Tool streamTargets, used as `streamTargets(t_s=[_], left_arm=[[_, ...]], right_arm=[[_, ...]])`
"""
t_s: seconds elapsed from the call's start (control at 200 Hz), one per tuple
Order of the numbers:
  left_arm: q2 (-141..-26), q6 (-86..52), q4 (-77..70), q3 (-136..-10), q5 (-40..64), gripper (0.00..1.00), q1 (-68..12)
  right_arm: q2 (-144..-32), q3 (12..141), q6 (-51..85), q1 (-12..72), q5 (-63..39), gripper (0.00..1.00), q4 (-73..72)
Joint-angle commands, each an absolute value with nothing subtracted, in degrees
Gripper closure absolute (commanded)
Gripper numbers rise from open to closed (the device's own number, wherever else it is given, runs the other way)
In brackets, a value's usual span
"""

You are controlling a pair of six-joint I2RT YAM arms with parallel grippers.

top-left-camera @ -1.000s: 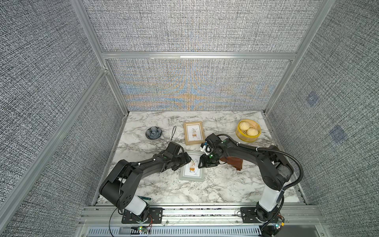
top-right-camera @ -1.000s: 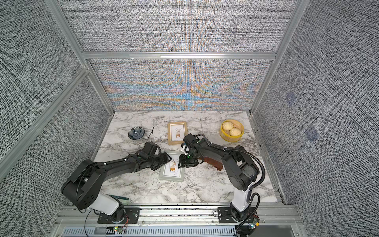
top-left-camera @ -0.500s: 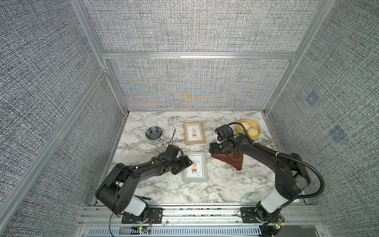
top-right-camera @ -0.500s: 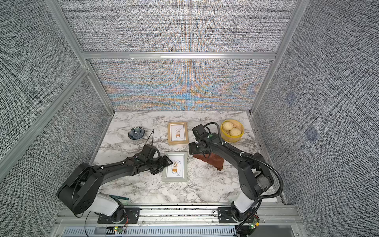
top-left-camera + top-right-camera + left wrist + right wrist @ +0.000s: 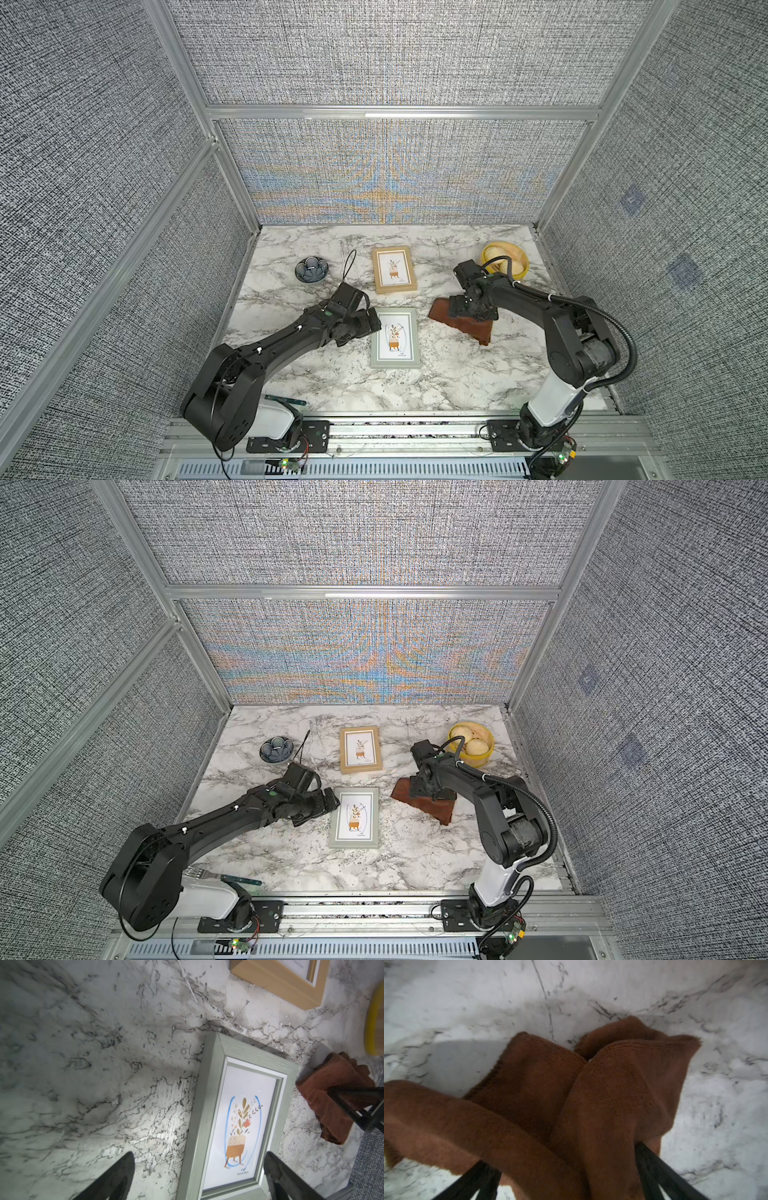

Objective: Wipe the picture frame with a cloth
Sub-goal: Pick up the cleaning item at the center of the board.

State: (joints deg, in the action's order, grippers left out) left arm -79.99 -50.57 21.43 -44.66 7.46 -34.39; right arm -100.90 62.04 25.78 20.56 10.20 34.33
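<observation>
The spread fingers of my right gripper have folds of the cloth (image 5: 465,321) bulging between them. My right gripper will next stay low in place and bring both fingers together onto the folds.
A grey-green picture frame (image 5: 395,337) (image 5: 355,817) with a plant print lies flat at mid-table. My left gripper (image 5: 372,328) (image 5: 332,804) sits low at its left edge. In the left wrist view this gripper (image 5: 198,1155) is open, its fingers (image 5: 276,1176) wide apart astride one end of the picture frame (image 5: 241,1118). The reddish-brown cloth (image 5: 465,328) (image 5: 428,808) lies bunched on the marble to the frame's right. My right gripper (image 5: 471,309) (image 5: 564,1157) points down over it, jaws spread wide, with folds of cloth (image 5: 612,1095) bulging between them and hiding the tips.
A second, light-wood frame (image 5: 394,269) lies behind the grey-green one. At the back right stands a yellow bowl (image 5: 524,266) of buns, close behind the right wrist. A blue dish (image 5: 311,269) is at the back left. A green-handled fork (image 5: 232,880) lies by the left base.
My right gripper has moved right from above the grey-green frame and its jaws have spread. My left gripper has opened wider and drawn back slightly from the frame.
</observation>
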Motion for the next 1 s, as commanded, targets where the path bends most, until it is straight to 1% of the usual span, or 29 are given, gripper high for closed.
streamTargets(t_s=[0.0,0.115,0.2,0.265,0.38,0.46,0.555,0.706,0.816,0.886,0.996], left_arm=[[-80.5,-48.6,24.2,-45.6,5.1,0.04,-34.4],[-81.6,-48.1,24.2,-46.6,5.4,0.04,-34.4],[-82.5,-47.8,24.1,-47.5,5.6,0.04,-34.4],[-83.3,-47.6,23.8,-48.0,6.1,0.04,-34.4],[-84.8,-47.0,23.2,-49.1,7.1,0.04,-34.4],[-86.0,-46.3,22.9,-50.1,7.7,0.06,-34.4],[-87.5,-45.3,22.7,-51.3,8.0,0.08,-34.4],[-90.1,-43.7,20.6,-52.5,8.3,0.17,-34.4],[-92.6,-43.1,19.5,-53.6,9.1,0.28,-34.4],[-93.5,-43.6,18.9,-53.7,9.3,0.37,-34.5],[-93.6,-45.1,17.5,-52.5,8.9,0.45,-34.5]], right_arm=[[-102.1,61.1,28.1,18.7,3.8,0.08,31.0],[-101.5,59.7,28.8,17.9,2.9,0.23,29.2],[-99.2,58.6,29.0,17.8,4.3,0.38,27.9],[-97.7,58.4,28.8,17.8,5.7,0.53,28.2],[-93.9,58.3,27.8,17.8,9.3,0.85,29.4],[-90.3,58.8,26.2,17.8,11.0,1.0,31.3],[-86.6,59.6,23.5,17.8,10.4,1.0,33.4],[-85.9,59.9,17.4,20.2,0.5,1.0,33.7],[-88.0,59.2,14.9,23.7,-5.1,1.0,31.1],[-89.4,59.3,14.2,25.8,-7.3,1.0,29.6],[-91.0,59.8,13.6,29.3,-9.9,1.0,27.6]])
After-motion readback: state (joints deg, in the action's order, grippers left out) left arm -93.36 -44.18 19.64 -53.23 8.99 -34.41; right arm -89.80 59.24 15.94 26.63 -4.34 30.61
